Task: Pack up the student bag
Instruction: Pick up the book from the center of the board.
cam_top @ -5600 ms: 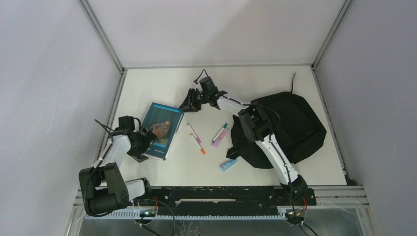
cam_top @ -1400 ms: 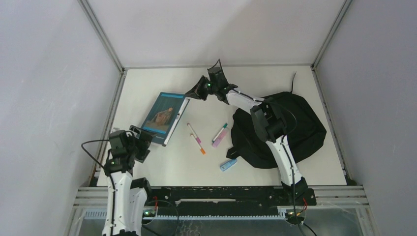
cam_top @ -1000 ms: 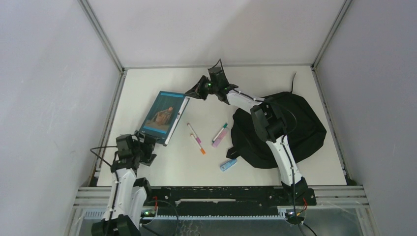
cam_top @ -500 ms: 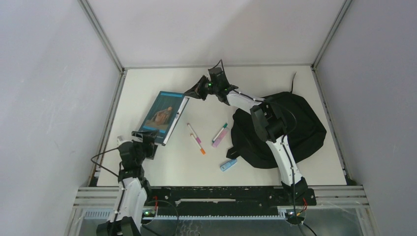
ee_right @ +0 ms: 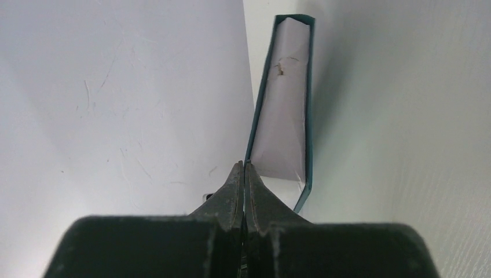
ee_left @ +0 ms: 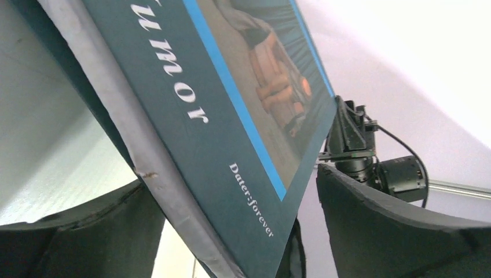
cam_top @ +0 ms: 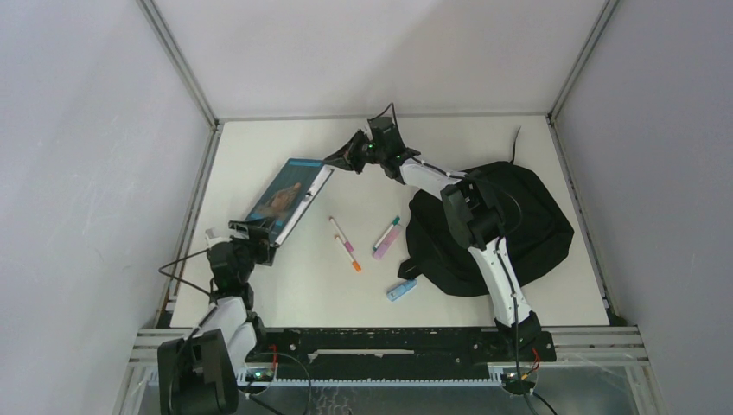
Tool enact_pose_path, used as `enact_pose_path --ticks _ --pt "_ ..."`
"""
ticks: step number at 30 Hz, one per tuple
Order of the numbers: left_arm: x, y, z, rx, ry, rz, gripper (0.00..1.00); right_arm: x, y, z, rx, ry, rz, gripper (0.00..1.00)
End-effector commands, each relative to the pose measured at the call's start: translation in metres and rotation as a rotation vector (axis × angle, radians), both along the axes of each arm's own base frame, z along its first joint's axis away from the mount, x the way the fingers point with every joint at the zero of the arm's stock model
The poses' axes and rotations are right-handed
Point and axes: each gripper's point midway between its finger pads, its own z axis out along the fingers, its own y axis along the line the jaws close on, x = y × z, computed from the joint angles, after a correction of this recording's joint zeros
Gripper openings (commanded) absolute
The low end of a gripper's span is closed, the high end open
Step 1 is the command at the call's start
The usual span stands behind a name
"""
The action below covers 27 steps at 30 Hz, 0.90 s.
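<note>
My left gripper moves outward onto the book's near corner (cam_top: 277,239) (ee_left: 231,259) next and closes across both book covers, since that corner already stands between its wide-open fingers.
The student bag (cam_top: 510,220), a black backpack, lies at the right of the table under my right arm. A teal book (cam_top: 285,194) is tilted up off the table at the left. My right gripper (cam_top: 340,159) is shut on the book's cover at its far corner; the right wrist view shows the fingertips (ee_right: 244,167) pinching the thin teal cover beside the white page block (ee_right: 284,116). My left gripper (cam_top: 253,232) is at the book's near corner. In the left wrist view its jaws (ee_left: 230,178) stand wide apart with the book's corner (ee_left: 231,116) between them.
A pink and orange marker (cam_top: 346,245), a purple and green marker pair (cam_top: 386,236) and a small blue item (cam_top: 400,290) lie between the book and the bag. The left wall rail runs close to the book and my left arm.
My left arm let go of the book, pulled back, then came in under the book's near corner. The right gripper has lifted the far corner, so the book tilts more steeply.
</note>
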Motion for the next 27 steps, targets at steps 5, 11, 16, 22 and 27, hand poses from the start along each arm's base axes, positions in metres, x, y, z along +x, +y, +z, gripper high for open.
enact_pose_path --ticks 5,11,16,22,27 --pt "0.025 0.011 0.072 0.009 -0.201 0.038 0.62 -0.004 0.009 0.03 0.065 -0.043 0.018 0.0" --pt "0.027 0.014 0.088 0.055 -0.199 0.04 0.22 -0.007 0.008 0.03 0.063 -0.055 0.038 0.0" --pt "0.023 0.018 0.116 0.144 -0.216 0.046 0.02 -0.009 -0.001 0.045 0.053 -0.096 0.073 0.32" --pt "0.016 0.006 0.158 0.265 -0.281 -0.054 0.0 -0.012 -0.05 0.068 -0.012 -0.2 0.098 0.79" --pt "0.01 -0.027 0.198 0.323 -0.392 -0.287 0.0 -0.035 -0.091 0.081 0.039 -0.251 0.177 1.0"
